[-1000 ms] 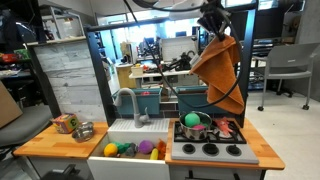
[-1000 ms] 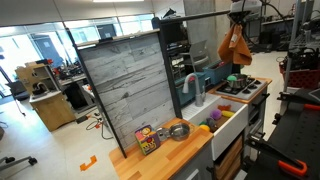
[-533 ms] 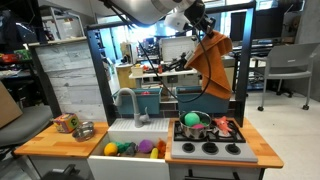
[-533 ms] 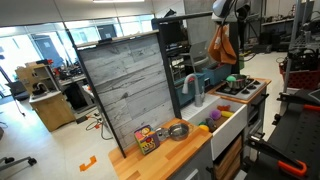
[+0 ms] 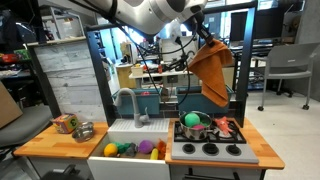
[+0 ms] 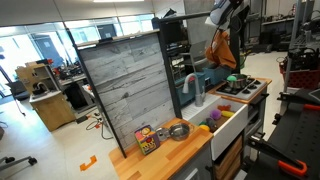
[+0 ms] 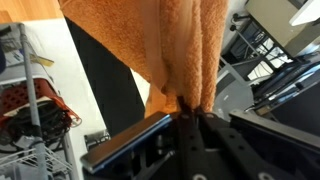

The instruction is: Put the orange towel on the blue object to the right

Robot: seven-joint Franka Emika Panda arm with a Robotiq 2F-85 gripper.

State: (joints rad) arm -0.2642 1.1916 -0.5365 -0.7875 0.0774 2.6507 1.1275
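My gripper will next tilt to point down and lower over the wide teal-blue bin [image 5: 193, 97] behind the stove to release the towel [image 5: 212, 72], because the towel still hangs in the air.
My gripper [image 5: 203, 30] is shut on the top of the orange towel [image 5: 212, 72]. The towel hangs freely in the air above the back of the toy stove [image 5: 210, 149]. In the wrist view the towel [image 7: 170, 40] fills the top and its bunched edge is pinched between my fingers [image 7: 186, 106]. The wide teal-blue bin [image 5: 193, 97] stands behind the stove, below the towel's lower edge and apart from it. In an exterior view the towel [image 6: 222, 50] hangs from the gripper [image 6: 222, 22] over the bin [image 6: 214, 76].
A narrower teal-blue bin [image 5: 149, 99] stands behind the faucet [image 5: 128, 104]. A silver pot [image 5: 192, 122] sits on the stove. The toy sink [image 5: 134, 149] holds several toys. A metal bowl [image 5: 84, 131] sits on the wooden counter, and a tall grey plank panel [image 5: 72, 80] stands behind it.
The arm has carried the towel from high above the stove's far side toward the bins and a little lower. The towel swings with it, still held.
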